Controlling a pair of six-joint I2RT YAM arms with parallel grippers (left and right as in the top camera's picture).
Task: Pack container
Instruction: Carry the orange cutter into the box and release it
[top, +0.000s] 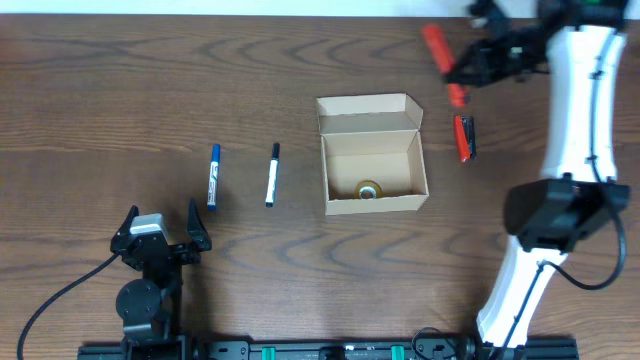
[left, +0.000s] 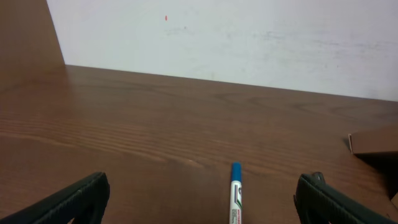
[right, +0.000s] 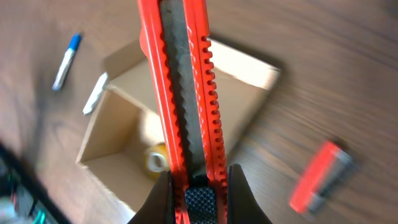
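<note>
The bare bottom of the box is below and back from my right gripper. I need to swing the gripper back and down beside the tape roll (top: 369, 189) and release the knife there.
The tan cardboard box (top: 372, 165) stands open at the table's middle, flap lid (top: 368, 112) raised at its far side. A yellowish tape roll (top: 369, 189) lies inside. My right gripper (top: 468, 68) is in the air at the far right of the box, shut on a red utility knife (top: 441, 60). In the right wrist view the knife (right: 180, 93) runs up from the jaws (right: 199, 186) over the box (right: 118, 124) and tape roll (right: 155, 159). My left gripper (top: 162, 238) is open and empty near the front left.
A blue marker (top: 213, 176) and a black-capped white marker (top: 272, 174) lie left of the box. The blue marker (left: 236, 194) lies just ahead of my left jaws (left: 199, 202). A red-and-black tool (top: 465, 138) lies right of the box and shows in the right wrist view (right: 320, 177).
</note>
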